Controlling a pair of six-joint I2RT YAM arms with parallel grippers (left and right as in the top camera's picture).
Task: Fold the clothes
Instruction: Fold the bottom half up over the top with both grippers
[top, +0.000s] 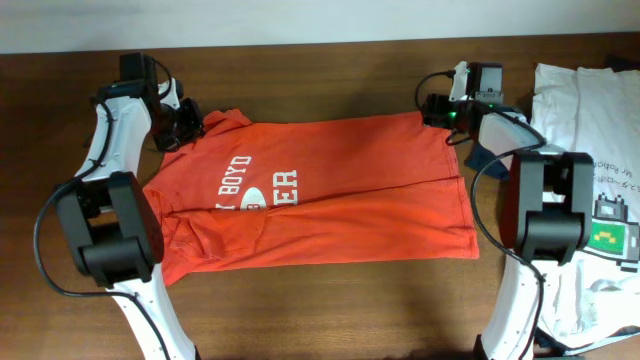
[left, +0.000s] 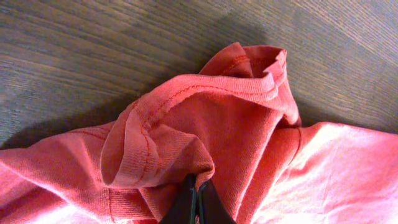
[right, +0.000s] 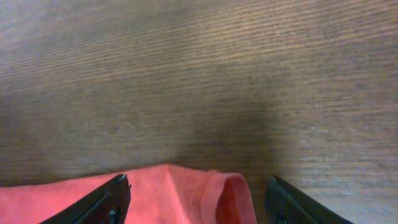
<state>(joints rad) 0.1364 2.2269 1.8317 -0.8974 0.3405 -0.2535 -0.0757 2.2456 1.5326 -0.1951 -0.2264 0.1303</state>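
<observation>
The shirt's near edge (top: 192, 264) lies back from my left gripper. I should next carry the bunched fabric up and back toward that edge and let go, because the lettering is uncovered.
An orange T-shirt (top: 320, 190) with white lettering lies spread across the wooden table, folded lengthwise. My left gripper (top: 178, 128) is at its top left corner and is shut on the shirt's bunched fabric (left: 186, 149), with the hem curling up past the closed fingertips (left: 198, 186). My right gripper (top: 440, 108) is at the shirt's top right corner. Its fingers are open wide (right: 199, 186), and the orange corner with its rolled hem (right: 217, 196) lies between them, not pinched.
A white garment (top: 590, 150) with a printed tag lies at the right edge of the table, partly under my right arm. The wooden table (top: 330, 300) shows bare wood in front of the shirt and behind it.
</observation>
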